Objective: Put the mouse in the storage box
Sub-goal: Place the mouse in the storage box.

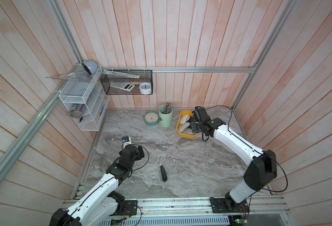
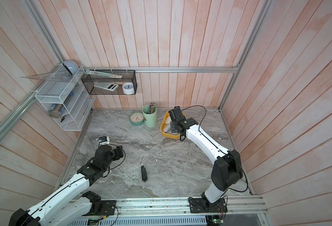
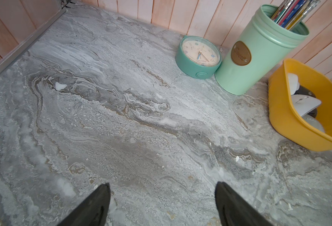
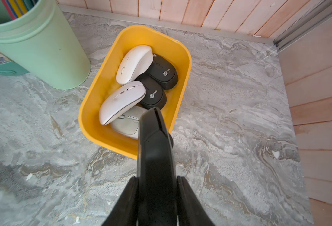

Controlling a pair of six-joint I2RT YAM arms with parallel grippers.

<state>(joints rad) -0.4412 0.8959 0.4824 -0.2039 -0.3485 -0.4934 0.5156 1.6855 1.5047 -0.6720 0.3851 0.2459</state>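
The slim mouse [image 4: 155,140] still hangs across the box's near rim, so it goes outward and down with my right gripper to the black mice inside the box next, before the release.
The yellow storage box [image 4: 94,109] stands at the back right of the table, also seen in both top views [image 1: 182,135] [image 2: 164,133]. It holds several mice, white [image 4: 134,64] and black [image 4: 161,71]. My right gripper [image 4: 157,177] hovers over the box's near end, shut on a slim black mouse [image 4: 155,140] held edge-on, its tip over the box rim. Another black mouse [image 1: 163,173] lies on the marble near the front centre. My left gripper [image 3: 162,187] is open and empty above bare table at the left, well away from that mouse.
A mint pencil cup [image 1: 165,116] and a teal clock [image 1: 151,118] stand just left of the box. A black mesh basket [image 1: 126,82] and a white wire rack [image 1: 81,105] hang on the back-left walls. Wooden walls enclose the table.
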